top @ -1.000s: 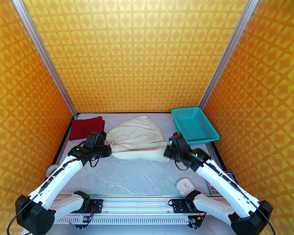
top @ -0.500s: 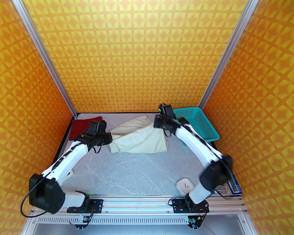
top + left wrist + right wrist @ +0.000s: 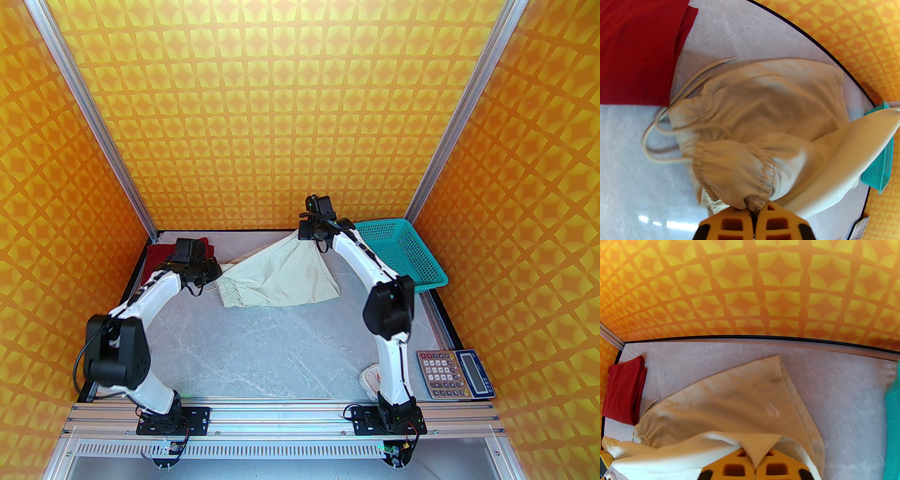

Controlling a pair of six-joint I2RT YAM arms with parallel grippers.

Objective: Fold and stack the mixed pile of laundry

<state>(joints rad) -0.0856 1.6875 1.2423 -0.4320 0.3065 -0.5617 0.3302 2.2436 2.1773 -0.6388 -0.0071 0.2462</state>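
My left gripper will next bring the gathered waistband (image 3: 740, 173) down and slightly outward onto the waist end of the shorts' lower layer and let go of it there, because this waistband is still hanging above it.
The cream-beige shorts (image 3: 281, 276) hang stretched between both arms over the back of the table. My left gripper (image 3: 216, 273) is shut on the gathered waistband (image 3: 740, 173), with the drawstring (image 3: 661, 140) trailing loose. My right gripper (image 3: 303, 230) is shut on a hem corner of the shorts (image 3: 759, 446), lifted high near the back wall. The dark red shirt (image 3: 157, 258) lies folded in the back left corner, partly behind my left arm, and appears as the red cloth (image 3: 635, 46) beside the waistband and as the shirt (image 3: 623, 390) at far left.
A teal mesh basket (image 3: 398, 255) stands at the back right, close to my right arm. A calculator (image 3: 452, 375) and a small white clock (image 3: 370, 377) lie near the front right. The grey marble table (image 3: 262, 347) stretches in front of the shorts.
Both grippers carried the shorts from the middle of the table toward the back. My right gripper rose high beside the basket and my left moved back toward the red shirt.
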